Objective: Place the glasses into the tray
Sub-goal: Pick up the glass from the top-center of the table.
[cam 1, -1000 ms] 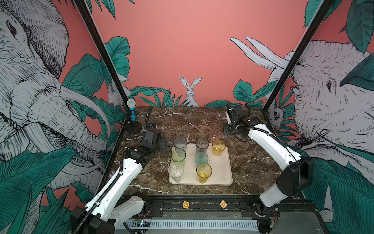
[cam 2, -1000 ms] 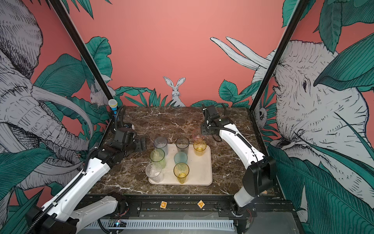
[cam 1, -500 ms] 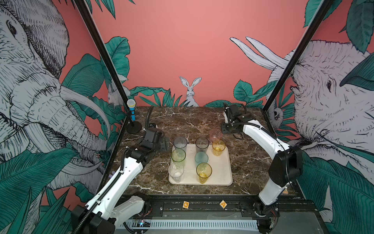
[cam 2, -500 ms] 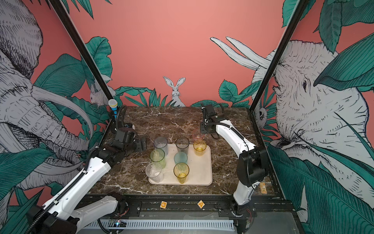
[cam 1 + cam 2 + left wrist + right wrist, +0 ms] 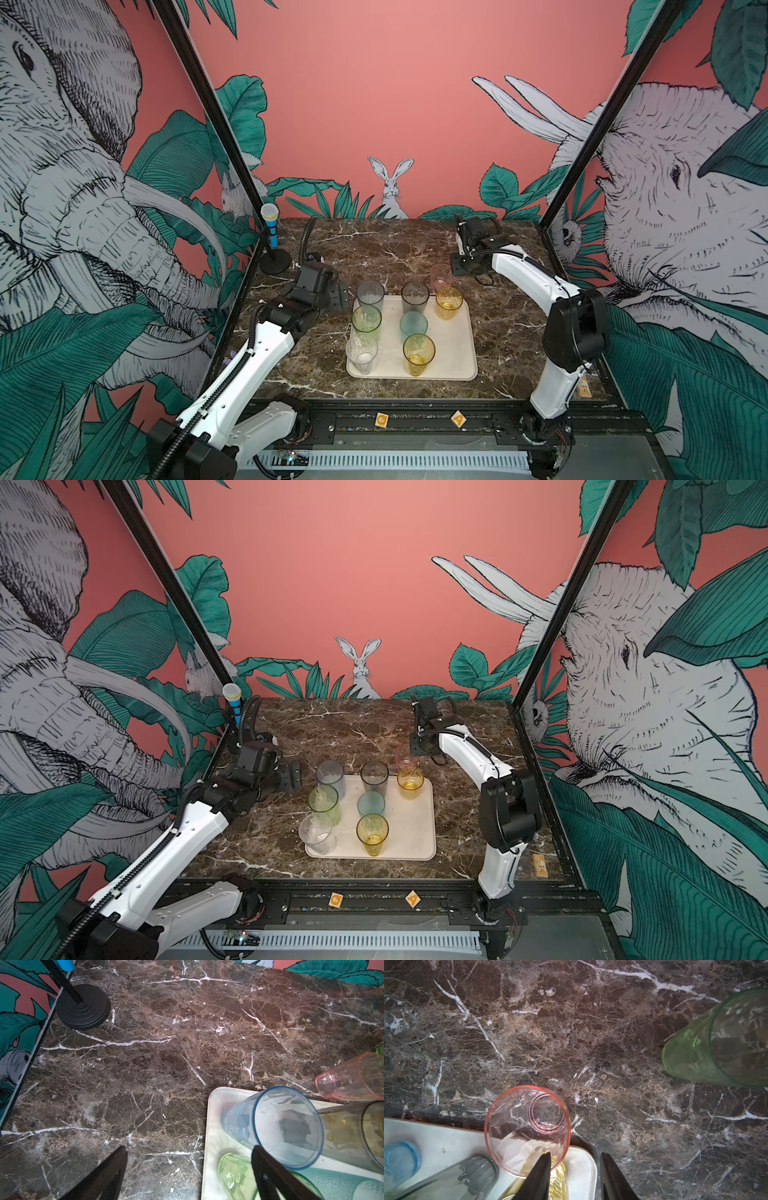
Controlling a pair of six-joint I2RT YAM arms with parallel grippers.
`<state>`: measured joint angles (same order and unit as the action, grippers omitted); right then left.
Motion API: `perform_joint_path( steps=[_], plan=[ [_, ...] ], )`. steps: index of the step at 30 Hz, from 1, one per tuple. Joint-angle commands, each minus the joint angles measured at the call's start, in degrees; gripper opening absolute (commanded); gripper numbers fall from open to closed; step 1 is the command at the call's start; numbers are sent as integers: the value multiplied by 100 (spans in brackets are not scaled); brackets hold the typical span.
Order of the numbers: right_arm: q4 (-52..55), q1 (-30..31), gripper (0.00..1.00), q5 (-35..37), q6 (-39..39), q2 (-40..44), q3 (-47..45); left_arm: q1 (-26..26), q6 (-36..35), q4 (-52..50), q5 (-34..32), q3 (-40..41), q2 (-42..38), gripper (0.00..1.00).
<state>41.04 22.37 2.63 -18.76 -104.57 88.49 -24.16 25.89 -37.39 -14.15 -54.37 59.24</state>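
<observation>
The pink glass is standing on the marble outside the tray (image 5: 453,353), so I should next move my right gripper down toward the glass, with my fingers on both sides of the nearest edge of its rim (image 5: 447,275).
The cream tray (image 5: 453,353) lies mid-table and holds several glasses: grey (image 5: 370,293), smoky brown (image 5: 414,296), amber (image 5: 449,302), green (image 5: 366,320), teal (image 5: 413,323), clear (image 5: 361,353) and yellow (image 5: 419,353). A pink glass (image 5: 441,276) (image 5: 527,1126) stands on the marble just beyond the tray's far right corner. Another green glass (image 5: 716,1043) stands on bare marble, seen only in the wrist views. My right gripper (image 5: 457,266) (image 5: 575,1157) hovers by the pink glass, open and empty. My left gripper (image 5: 338,291) (image 5: 187,1151) is wide open beside the grey glass (image 5: 286,1126).
A blue toy microphone (image 5: 270,226) on a black stand (image 5: 83,1007) is at the far left corner. Black frame posts (image 5: 232,166) run along both sides. Two small orange blocks (image 5: 381,419) sit on the front rail. Bare marble (image 5: 395,249) lies behind the tray.
The right arm has moved down, and its gripper has shifted slightly left near the pink glass. The left arm and all the glasses have stayed put.
</observation>
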Motion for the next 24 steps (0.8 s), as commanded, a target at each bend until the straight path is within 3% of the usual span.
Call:
perform_joint_path(
  steps=[1,24],
  plan=[
    [-85,-31,42,-55,-23,-96,83,34,39,-60,-17,76,-20,94],
    [-153,-50,40,-185,-125,-448,71,35,74,-78,24,133,-35,94]
  ],
)
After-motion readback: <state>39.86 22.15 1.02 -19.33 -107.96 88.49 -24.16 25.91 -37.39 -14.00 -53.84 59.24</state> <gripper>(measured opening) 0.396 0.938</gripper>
